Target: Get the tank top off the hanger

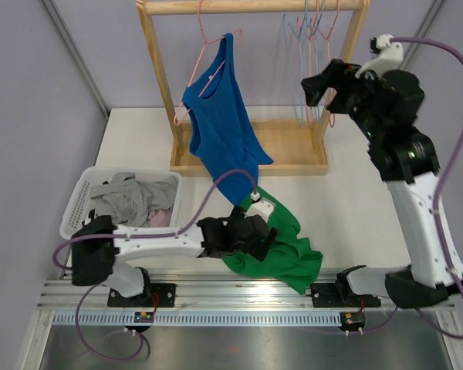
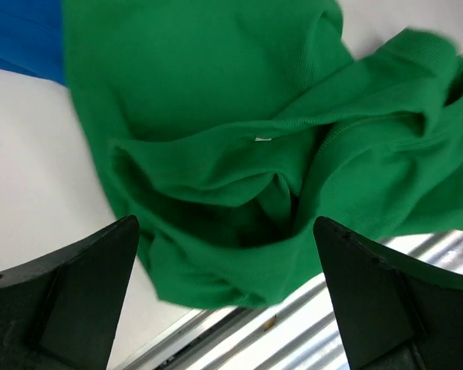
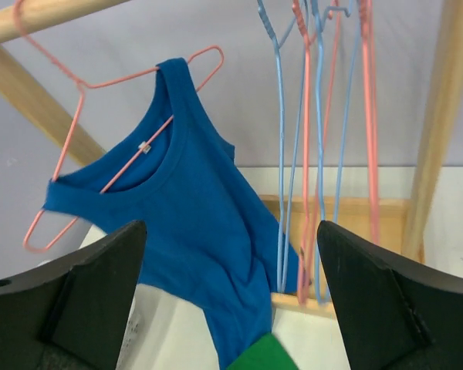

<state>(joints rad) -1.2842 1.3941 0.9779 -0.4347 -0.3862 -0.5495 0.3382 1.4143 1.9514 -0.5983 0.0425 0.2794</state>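
My left gripper comes down onto the middle folds next, easing toward the right in the top view, since the green garment bunches into raised folds below it.
A blue tank top (image 1: 220, 116) (image 3: 193, 208) hangs on a tilted pink hanger (image 1: 208, 35) (image 3: 77, 85) hooked over the wooden rack's top rod. One strap sits over the hanger's raised end, and the hem droops to the table. High at the right, my right gripper (image 1: 310, 89) (image 3: 231, 227) stands open and empty, facing the tank top from a distance. Low over a crumpled green garment (image 1: 285, 247) (image 2: 216, 116) near the table's front edge hangs my left gripper (image 1: 262, 231) (image 2: 225, 227), open, with nothing between its fingers.
The wooden rack (image 1: 158, 69) stands at the back of the table, with several empty blue and pink hangers (image 1: 309, 46) (image 3: 316, 116) on its right end. A white laundry basket (image 1: 73, 208) with grey clothes (image 1: 131, 196) sits at front left. A metal rail (image 1: 239, 289) runs along the near edge.
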